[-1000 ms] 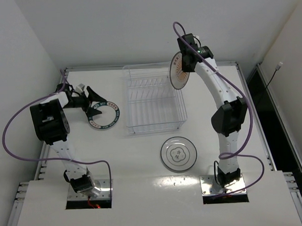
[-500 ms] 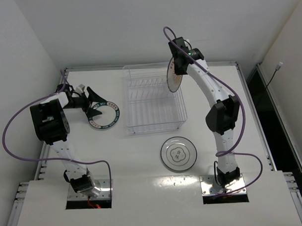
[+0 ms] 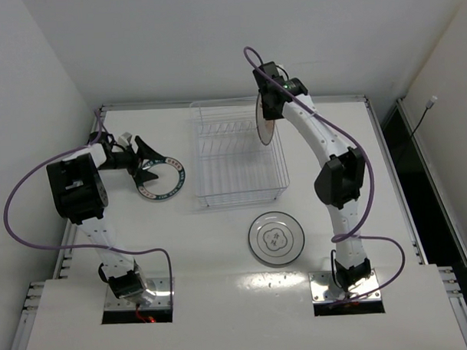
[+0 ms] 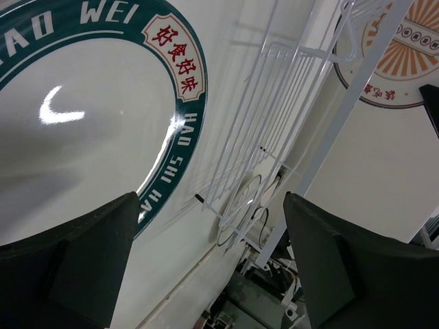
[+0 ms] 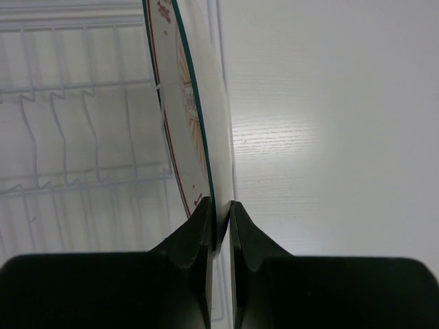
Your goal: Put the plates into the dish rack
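Observation:
My right gripper should move down to set the orange sunburst plate (image 3: pixel 263 126) into the dish rack's end wires and release its rim, as it hangs edge-on above them.
My right gripper (image 3: pixel 266 106) is shut on the rim of the orange sunburst plate (image 3: pixel 263 126) and holds it upright and edge-on above the far right part of the dish rack (image 3: pixel 237 156). In the right wrist view the plate's edge (image 5: pixel 199 123) runs up from my gripper (image 5: pixel 219 219), with rack wires (image 5: pixel 68 137) below it on the left. My left gripper (image 3: pixel 149 161) is open at the left edge of the teal-rimmed plate (image 3: pixel 165 180), which lies flat on the table. The left wrist view shows that plate (image 4: pixel 89 103) close under the open fingers (image 4: pixel 75 267). The white plate with a grey ring (image 3: pixel 276 237) lies flat in front of the rack.
The table has a raised rim (image 3: pixel 231 103) along the far edge, with white walls close behind and at the left. A dark gap (image 3: pixel 417 161) runs past the table's right edge. Purple cables loop off both arms.
My right arm has swung left with the orange plate and brought it nearly edge-on over the rack's far right. The left arm has not moved.

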`<state>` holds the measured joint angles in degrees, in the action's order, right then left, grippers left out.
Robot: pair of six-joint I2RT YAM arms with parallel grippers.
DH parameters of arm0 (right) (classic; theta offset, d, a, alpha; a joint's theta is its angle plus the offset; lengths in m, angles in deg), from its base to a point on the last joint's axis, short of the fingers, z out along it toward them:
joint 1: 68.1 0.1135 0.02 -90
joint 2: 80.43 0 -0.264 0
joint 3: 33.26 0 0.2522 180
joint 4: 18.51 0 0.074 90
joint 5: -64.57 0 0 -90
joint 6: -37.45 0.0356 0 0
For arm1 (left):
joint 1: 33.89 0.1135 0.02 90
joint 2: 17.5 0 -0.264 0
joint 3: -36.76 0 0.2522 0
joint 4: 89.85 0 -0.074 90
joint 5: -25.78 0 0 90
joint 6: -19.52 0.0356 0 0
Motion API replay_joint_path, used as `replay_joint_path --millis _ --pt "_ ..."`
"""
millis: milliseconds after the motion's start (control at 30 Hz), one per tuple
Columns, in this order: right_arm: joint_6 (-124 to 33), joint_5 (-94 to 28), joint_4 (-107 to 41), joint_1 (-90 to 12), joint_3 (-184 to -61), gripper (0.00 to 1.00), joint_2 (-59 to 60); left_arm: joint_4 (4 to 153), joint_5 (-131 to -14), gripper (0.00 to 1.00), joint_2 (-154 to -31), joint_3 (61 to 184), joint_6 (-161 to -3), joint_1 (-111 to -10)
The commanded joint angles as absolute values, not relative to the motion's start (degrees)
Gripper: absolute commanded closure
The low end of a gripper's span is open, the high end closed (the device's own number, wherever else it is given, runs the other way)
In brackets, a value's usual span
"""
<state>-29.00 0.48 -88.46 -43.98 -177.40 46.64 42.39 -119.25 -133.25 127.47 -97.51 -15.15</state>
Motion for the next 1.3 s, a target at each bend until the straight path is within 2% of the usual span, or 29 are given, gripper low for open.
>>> replay_joint_path --millis 0,167,267,333,400,433,467,533,567,600,700,767,900,1033,1267 --pt "-28.65 -11.00 -91.87 -43.05 -174.11 0.97 47.55 43.43 -120.03 0.16 -131.50 126.55 -96.50 -14.82" --pt "-29.26 -16.73 -95.89 -44.10 -179.36 0.98 50.96 43.43 -118.72 0.16 -131.50 126.02 -96.50 -14.82" --pt "-30.40 -16.73 -96.61 -44.11 -177.72 0.98 50.97 42.90 -117.93 0.16 -131.50 126.02 -96.50 -14.82" --pt "-30.40 -17.25 -96.09 -44.11 -174.48 0.89 49.92 40.90 -116.52 0.16 -132.55 126.02 -95.72 -14.82" --pt "-31.01 -17.25 -94.50 -44.11 -172.71 0.85 47.91 40.27 -116.52 0.16 -132.55 126.02 -94.66 -13.68" --pt "-31.02 -17.25 -93.98 -44.11 -172.18 0.81 47.28 39.75 -116.00 0.16 -132.55 126.02 -94.65 -13.67" --pt "-31.02 -17.25 -92.93 -44.11 -171.56 0.70 46.76 39.74 -115.99 0.16 -131.68 126.02 -94.65 -12.98" --pt "-31.02 -17.25 -91.69 -44.11 -171.56 0.57 44.57 39.74 -113.99 0.16 -129.41 126.72 -94.65 -12.45" --pt "-31.02 -16.47 -90.21 -44.11 -171.04 0.46 43.68 39.74 -112.75 0.16 -128.61 127.85 -94.65 -12.44" --pt "-31.02 -16.46 -89.32 -44.11 -171.03 0.42 42.80 39.74 -111.17 0.16 -127.82 128.65 -94.13 -12.44" --pt "-31.55 -15.94 -86.07 -44.11 -171.03 0.28 39.11 35.45 -100.91 0.16 -124.48 132.94 -93.60 -12.44" --pt "-32.16 -16.46 -84.23 -44.64 -171.03 0.12 37.18 31.05 -90.22 0.16 -123.24 136.37 -93.60 -12.44" --pt "-32.69 -17.86 -83.69 -45.77 -172.35 0.07 36.47 29.02 -85.67 0.16 -123.76 135.96 -93.60 -11.75" --pt "-32.69 -19.71 -83.69 -47.00 -172.35 0.07 36.47 29.55 -85.67 0.16 -124.91 130.69 -94.21 -8.32" --pt "-31.63 -21.74 -82.11 -48.06 -169.37 0.06 35.94 32.26 -95.48 0.18 -130.09 126.03 -93.69 -5.68"
